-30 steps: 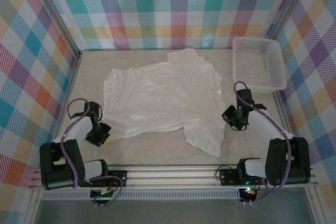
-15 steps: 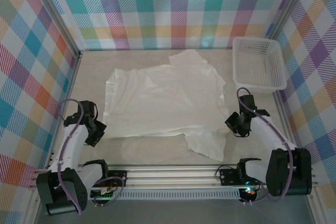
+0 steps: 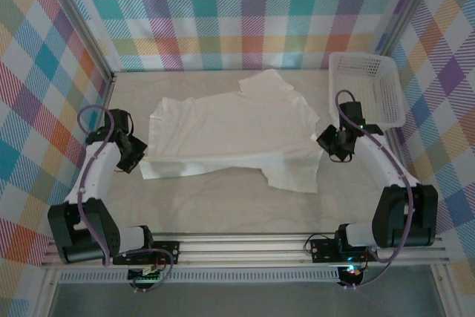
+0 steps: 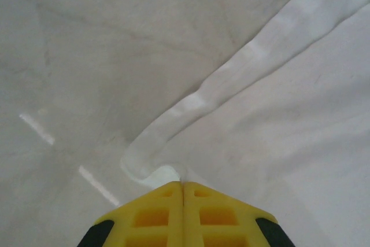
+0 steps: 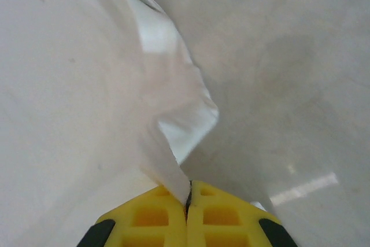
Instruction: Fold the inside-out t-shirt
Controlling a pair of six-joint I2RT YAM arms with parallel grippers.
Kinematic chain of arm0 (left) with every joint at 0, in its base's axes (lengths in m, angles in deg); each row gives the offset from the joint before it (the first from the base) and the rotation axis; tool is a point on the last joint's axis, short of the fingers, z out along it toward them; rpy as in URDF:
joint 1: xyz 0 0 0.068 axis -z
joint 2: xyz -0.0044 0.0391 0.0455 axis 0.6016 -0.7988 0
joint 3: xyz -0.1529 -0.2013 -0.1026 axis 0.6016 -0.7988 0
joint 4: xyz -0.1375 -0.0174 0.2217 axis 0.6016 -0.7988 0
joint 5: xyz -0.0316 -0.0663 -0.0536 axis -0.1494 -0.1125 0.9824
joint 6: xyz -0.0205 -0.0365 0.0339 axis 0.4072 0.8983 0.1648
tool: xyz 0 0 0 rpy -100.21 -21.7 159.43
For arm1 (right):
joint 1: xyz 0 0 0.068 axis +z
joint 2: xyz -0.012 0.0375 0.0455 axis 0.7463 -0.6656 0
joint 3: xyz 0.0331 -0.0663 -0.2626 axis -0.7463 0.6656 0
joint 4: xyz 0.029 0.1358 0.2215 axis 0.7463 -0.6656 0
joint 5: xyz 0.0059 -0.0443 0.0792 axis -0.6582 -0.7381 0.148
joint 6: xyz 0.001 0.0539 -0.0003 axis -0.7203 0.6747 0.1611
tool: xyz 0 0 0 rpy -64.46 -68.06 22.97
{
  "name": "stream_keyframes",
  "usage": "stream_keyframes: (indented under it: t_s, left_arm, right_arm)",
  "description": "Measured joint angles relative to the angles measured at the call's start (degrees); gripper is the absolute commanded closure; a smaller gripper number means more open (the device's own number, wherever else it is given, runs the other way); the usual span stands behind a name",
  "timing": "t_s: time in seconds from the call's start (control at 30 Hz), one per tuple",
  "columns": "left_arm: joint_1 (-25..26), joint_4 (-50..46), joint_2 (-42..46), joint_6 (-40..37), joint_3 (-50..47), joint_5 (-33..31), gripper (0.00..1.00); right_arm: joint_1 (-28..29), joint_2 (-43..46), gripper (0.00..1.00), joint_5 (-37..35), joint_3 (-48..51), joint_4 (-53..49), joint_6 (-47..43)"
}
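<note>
I should next use my right gripper to pull the shirt's held edge away from my base and in over the shirt's body, and then let go of the edge.
The inside-out t-shirt (image 3: pixel 230 131) lies spread across the middle of the table, white and wrinkled, with one flap hanging toward the near edge at the right. At the shirt's left edge my left gripper (image 3: pixel 136 155) is shut on the cloth. In the left wrist view the yellow fingertips (image 4: pixel 167 192) meet on a fold of the t-shirt (image 4: pixel 277 114) hem. My right gripper (image 3: pixel 331 143) is shut on the shirt's right edge. In the right wrist view a peak of the t-shirt (image 5: pixel 75 85) rises out of the closed right gripper (image 5: pixel 189 188).
A white plastic mesh basket (image 3: pixel 367 88) stands at the far right, just behind the right wrist. Plaid walls (image 3: pixel 237 12) close in the back and both sides. Bare tabletop (image 3: pixel 223 209) stretches between the shirt and the arm bases.
Both grippers have moved away from the bases toward the far side, carrying the shirt's side edges. The shirt's near part has drawn back and the cloth now lies shorter front to back.
</note>
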Motion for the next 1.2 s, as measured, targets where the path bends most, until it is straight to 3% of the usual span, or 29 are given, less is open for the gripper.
stream_keyframes:
  t_s: [0.37,0.43,0.53,0.67,0.8,0.87,0.9,1.03,1.2]
  left_arm:
    - [0.0,7.3,-15.8,-1.2,5.4,-1.1,1.00]
    - [0.0,8.2,-19.0,-1.5,6.3,-1.0,0.78]
    - [0.0,10.3,-22.4,-2.5,7.2,-0.8,0.55]
    - [0.0,10.3,-21.2,-3.3,7.6,-0.6,0.50]
    - [1.2,10.2,-14.8,-3.6,8.0,-0.4,0.53]
    - [3.6,9.9,-12.7,-3.4,9.5,-0.4,0.60]
    - [5.7,9.9,-12.8,-3.2,11.1,-0.2,0.68]
    - [13.6,12.6,-20.1,-2.3,17.8,1.3,0.95]
    - [14.8,15.8,-32.9,-2.6,21.3,1.5,1.00]
  right_arm:
    - [0.0,-14.9,1.00,0.9,-12.9,2.5,-1.5]
    - [0.0,-17.7,0.91,1.3,-14.6,2.7,-1.8]
    - [0.0,-20.7,0.66,2.3,-15.5,3.0,-2.1]
    - [0.0,-18.9,0.58,2.8,-15.4,1.8,-2.7]
    - [0.9,-9.7,0.61,1.5,-12.1,1.9,-2.9]
    - [2.4,-6.6,0.66,0.0,-11.6,1.9,-3.3]
    - [3.9,-6.4,0.70,-0.5,-12.0,2.3,-3.7]
    - [7.9,-16.1,0.91,-0.4,-16.7,5.2,-4.6]
    - [8.2,-31.1,0.95,-0.9,-21.2,6.6,-6.0]
